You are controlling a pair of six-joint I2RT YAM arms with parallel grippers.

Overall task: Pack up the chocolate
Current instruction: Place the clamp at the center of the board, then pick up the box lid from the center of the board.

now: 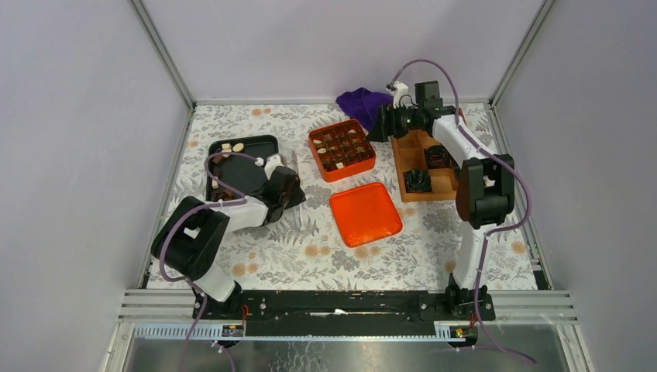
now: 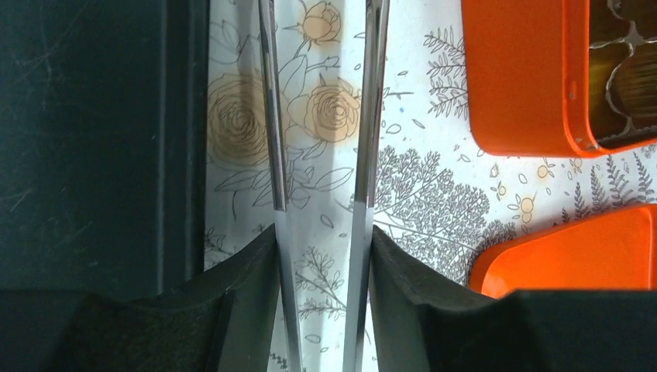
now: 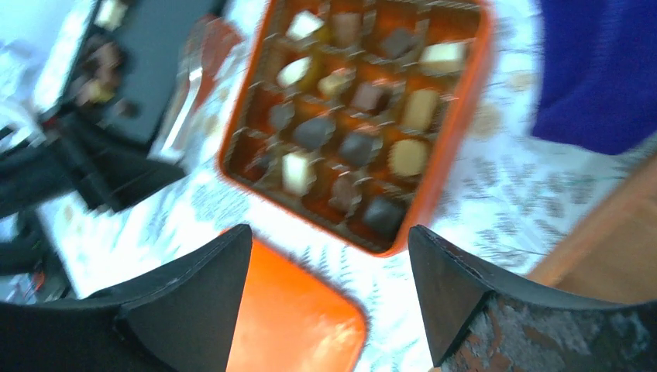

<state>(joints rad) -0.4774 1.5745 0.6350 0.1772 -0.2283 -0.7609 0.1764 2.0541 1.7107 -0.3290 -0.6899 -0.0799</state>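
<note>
The orange lid's near edge is next for my right gripper, which I will move back past the orange box, then turn and lower to that edge.
Chocolate pieces, dark, light brown and cream, fill the moulded compartments of the open orange box. A few more pieces lie at the far end of the black tray. My left gripper sits beside that tray's right edge, shut on metal tweezers. The tweezers' blades stand apart over the floral cloth with nothing between them. My right gripper hovers open and empty just right of the orange box, seen in the top view at the wooden tray's far end.
The orange lid lies flat in front of the box. A wooden tray on the right holds dark coiled cables. A purple cloth is bunched at the back. Grey walls enclose the table.
</note>
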